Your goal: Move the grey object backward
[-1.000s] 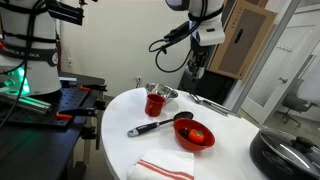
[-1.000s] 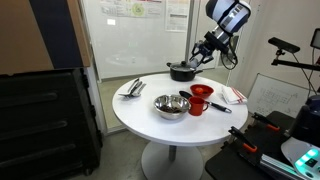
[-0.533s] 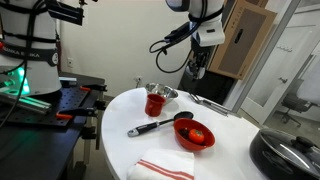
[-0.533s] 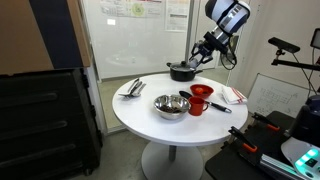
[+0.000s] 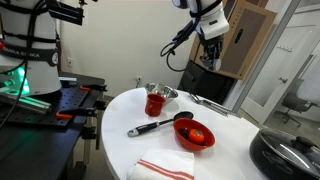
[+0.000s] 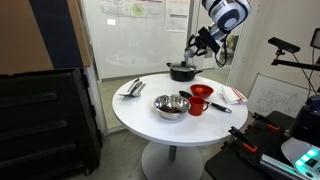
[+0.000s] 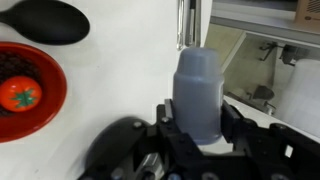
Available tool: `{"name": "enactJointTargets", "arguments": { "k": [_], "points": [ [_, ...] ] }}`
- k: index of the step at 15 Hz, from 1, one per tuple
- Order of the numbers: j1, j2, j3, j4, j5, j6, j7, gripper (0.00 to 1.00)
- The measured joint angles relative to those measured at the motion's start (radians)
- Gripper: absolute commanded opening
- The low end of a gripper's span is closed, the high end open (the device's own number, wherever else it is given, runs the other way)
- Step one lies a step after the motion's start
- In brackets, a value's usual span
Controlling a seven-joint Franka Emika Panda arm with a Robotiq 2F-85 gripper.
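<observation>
The grey object still hangs high above, so next it comes down with my turning gripper for release on the bare tabletop between black pan and silver utensils.
In the wrist view my gripper [image 7: 198, 132] is shut on the grey object [image 7: 198, 88], a light-grey blocky piece with a rounded top, standing upright between the jaws. In both exterior views the gripper [image 5: 209, 52] [image 6: 196, 47] hangs high above the far side of the round white table [image 5: 120, 140] [image 6: 140, 115], well off its surface. The grey object can be made out between the gripper's fingers in the exterior views.
On the table stand a red cup [image 5: 154, 104] [image 6: 201, 98], a shiny metal bowl [image 6: 171, 106], a red bowl with a tomato [image 5: 195, 135] [image 7: 22, 92], a black long-handled utensil [image 5: 152, 126], a black pan [image 6: 182, 71] [image 5: 285, 155], a striped cloth [image 5: 165, 168] and silver utensils [image 6: 133, 88].
The gripper has risen and swung away from the table's middle with the grey object in it. Nothing on the table has moved.
</observation>
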Motion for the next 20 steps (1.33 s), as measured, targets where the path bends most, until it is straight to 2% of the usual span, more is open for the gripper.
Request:
{"name": "enactJointTargets", "arguments": {
  "k": [6, 10, 12, 15, 19, 20],
  "points": [
    [0.017, 0.074, 0.016, 0.176, 0.343, 0.095, -0.449, 0.19],
    [0.020, 0.186, -0.023, 0.239, 0.541, 0.115, -0.745, 0.19],
    [0.036, 0.247, -0.075, 0.277, 0.649, 0.114, -0.897, 0.19],
    [0.097, 0.332, -0.192, 0.333, 0.832, 0.089, -1.131, 0.19],
    [0.198, 0.421, -0.324, 0.356, 1.069, -0.019, -1.435, 0.19],
    [0.224, 0.439, -0.349, 0.355, 1.083, -0.054, -1.476, 0.19]
  ]
}}
